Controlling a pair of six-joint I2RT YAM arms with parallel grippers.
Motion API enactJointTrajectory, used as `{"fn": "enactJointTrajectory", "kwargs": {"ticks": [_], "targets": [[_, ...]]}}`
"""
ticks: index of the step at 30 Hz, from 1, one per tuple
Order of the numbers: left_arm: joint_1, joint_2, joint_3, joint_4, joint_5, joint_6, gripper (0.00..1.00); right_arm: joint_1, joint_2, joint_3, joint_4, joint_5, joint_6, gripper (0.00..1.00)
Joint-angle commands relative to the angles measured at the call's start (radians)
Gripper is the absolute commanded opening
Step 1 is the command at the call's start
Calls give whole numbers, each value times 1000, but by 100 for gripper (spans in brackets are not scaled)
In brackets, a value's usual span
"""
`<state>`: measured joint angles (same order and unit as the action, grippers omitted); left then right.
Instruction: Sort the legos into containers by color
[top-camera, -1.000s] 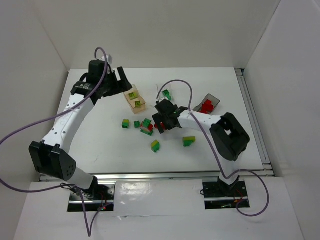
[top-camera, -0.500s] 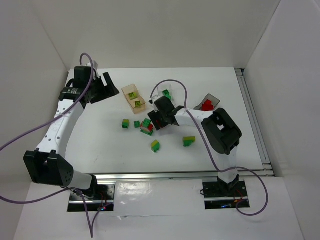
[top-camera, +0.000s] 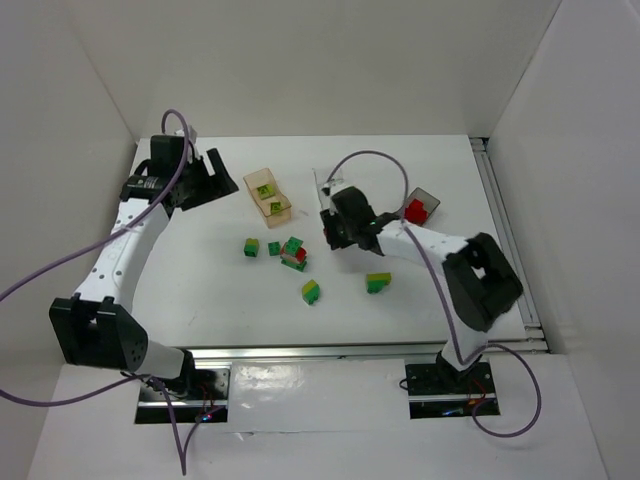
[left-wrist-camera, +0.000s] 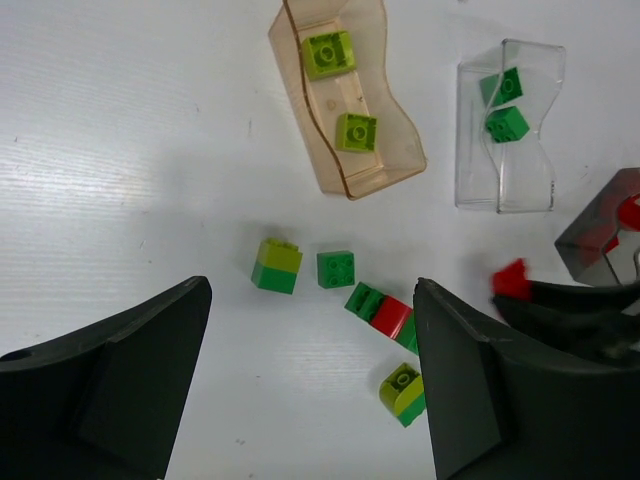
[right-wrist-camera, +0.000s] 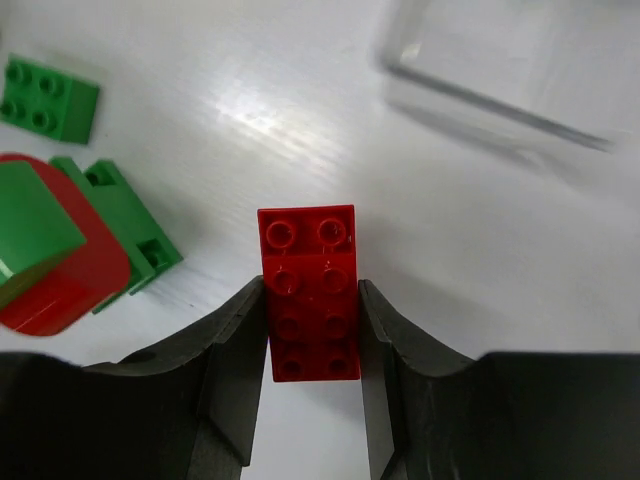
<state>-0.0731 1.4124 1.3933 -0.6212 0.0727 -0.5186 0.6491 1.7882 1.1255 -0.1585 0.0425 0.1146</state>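
Observation:
The robot's right gripper needs to rise and swing over the dark grey container (top-camera: 428, 197), which is to the gripper's right in the top view, and let go of the red lego among red legos.
My right gripper (right-wrist-camera: 310, 290) is shut on a red lego (right-wrist-camera: 308, 285), held just above the table. In the top view this gripper (top-camera: 333, 226) is between the loose legos and the dark grey container (top-camera: 428, 197), which holds red bricks. The orange-tan container (left-wrist-camera: 300, 130) holds two yellow-green bricks. Two green ones lie in the clear container (left-wrist-camera: 520, 180). My left gripper (left-wrist-camera: 312, 290) hangs open and empty at the far left (top-camera: 215, 180). Loose on the table are a yellow-green-on-green stack (left-wrist-camera: 277, 265), a green brick (left-wrist-camera: 335, 268), a green-and-red stack (left-wrist-camera: 385, 315) and two more two-colour stacks (top-camera: 311, 292) (top-camera: 378, 283).
White walls close in the table on the left, back and right. A metal rail (top-camera: 500, 230) runs along the right edge. A purple cable (top-camera: 370, 160) loops above the right arm, near the clear container.
My right gripper has shut on the red lego and drawn it to the right, away from the green-and-red stack. The left arm swung back to the left, then held still.

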Motion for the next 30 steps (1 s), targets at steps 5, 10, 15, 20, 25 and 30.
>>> {"fn": "enactJointTrajectory", "kwargs": {"ticks": [5, 10, 15, 20, 25, 30], "targets": [[6, 48, -68, -14, -8, 28, 90, -164, -366, -115, -94, 361, 308, 26], [-5, 95, -125, -26, -59, -3, 90, -321, -363, -115, -173, 393, 384, 26], [-45, 134, -134, -46, -93, -12, 90, -403, -257, -43, -179, 393, 373, 28], [-74, 177, -134, -46, -111, -21, 90, -423, -182, 8, -139, 373, 353, 32], [-96, 198, -134, -46, -136, -21, 90, -433, -145, 26, -116, 358, 329, 68], [-105, 249, -114, -69, -157, -21, 93, -433, -122, 56, -150, 358, 318, 95]]}}
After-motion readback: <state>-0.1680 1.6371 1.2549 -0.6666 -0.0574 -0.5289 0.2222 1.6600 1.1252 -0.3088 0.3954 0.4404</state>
